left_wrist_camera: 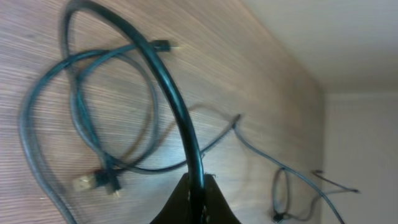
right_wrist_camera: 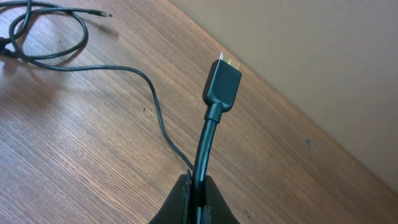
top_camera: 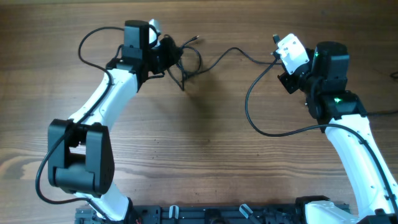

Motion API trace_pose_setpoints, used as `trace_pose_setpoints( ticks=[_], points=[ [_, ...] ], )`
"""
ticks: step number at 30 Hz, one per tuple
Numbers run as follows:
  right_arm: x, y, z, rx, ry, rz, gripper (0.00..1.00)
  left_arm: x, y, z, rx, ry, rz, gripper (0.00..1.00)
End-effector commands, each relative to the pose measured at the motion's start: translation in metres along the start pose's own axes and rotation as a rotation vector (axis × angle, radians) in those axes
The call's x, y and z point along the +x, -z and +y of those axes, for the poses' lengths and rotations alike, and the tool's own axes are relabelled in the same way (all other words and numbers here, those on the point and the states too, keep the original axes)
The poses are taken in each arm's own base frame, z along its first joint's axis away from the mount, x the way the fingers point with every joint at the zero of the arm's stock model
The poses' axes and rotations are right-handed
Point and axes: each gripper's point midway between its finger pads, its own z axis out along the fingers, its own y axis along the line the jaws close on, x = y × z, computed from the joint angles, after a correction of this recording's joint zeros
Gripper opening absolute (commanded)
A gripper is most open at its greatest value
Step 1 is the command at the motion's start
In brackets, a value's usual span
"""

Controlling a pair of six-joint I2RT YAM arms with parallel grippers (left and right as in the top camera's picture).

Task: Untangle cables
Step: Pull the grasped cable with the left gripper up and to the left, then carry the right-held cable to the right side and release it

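Note:
My left gripper is still above loops of cable, so next it should move left, down and slightly back and release the black cable there.
The cables [top_camera: 186, 62] lie as a loose tangle of thin black loops at the back of the table, just right of my left gripper [top_camera: 166, 55]. In the left wrist view my left gripper [left_wrist_camera: 198, 186] is shut on one black cable [left_wrist_camera: 168, 87] that arcs up over the loops [left_wrist_camera: 93, 118]; two plug ends [left_wrist_camera: 96, 180] lie beside them. One cable strand [top_camera: 233, 51] runs right to my right gripper [top_camera: 281, 62]. In the right wrist view my right gripper [right_wrist_camera: 198, 183] is shut on that cable just below its black plug [right_wrist_camera: 222, 84], which has a metal tip.
The table is brown wood [top_camera: 205, 155]. Thicker black arm wires loop beside each arm, on the left [top_camera: 84, 46] and on the right [top_camera: 249, 106]. The table's far edge meets a pale wall [right_wrist_camera: 323, 56] close behind the right gripper.

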Motion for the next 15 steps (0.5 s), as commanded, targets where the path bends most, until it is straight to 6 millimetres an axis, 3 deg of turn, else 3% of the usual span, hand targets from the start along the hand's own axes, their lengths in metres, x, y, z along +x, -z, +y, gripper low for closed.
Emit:
trace_pose_setpoints(
  ticks=[1,3,8,11,15],
  points=[
    [-0.001,-0.001,-0.001,-0.009,-0.001,-0.007,0.04,-0.014,0.021,0.043,-0.171,0.068,-0.057,0.04],
    [-0.001,-0.001,-0.001,-0.009,-0.001,-0.006,0.04,-0.018,0.031,0.071,-0.271,0.113,-0.073,0.04],
    [0.005,0.001,-0.016,0.027,-0.083,-0.004,0.04,-0.021,0.049,0.106,-0.359,0.079,-0.048,0.04],
    [0.019,0.006,-0.048,0.105,-0.258,-0.004,0.04,-0.018,0.06,0.125,-0.408,0.063,-0.015,0.04],
    [0.051,0.024,-0.101,0.247,-0.468,-0.003,0.04,-0.02,0.067,0.136,-0.435,0.089,-0.017,0.04]
  ],
)
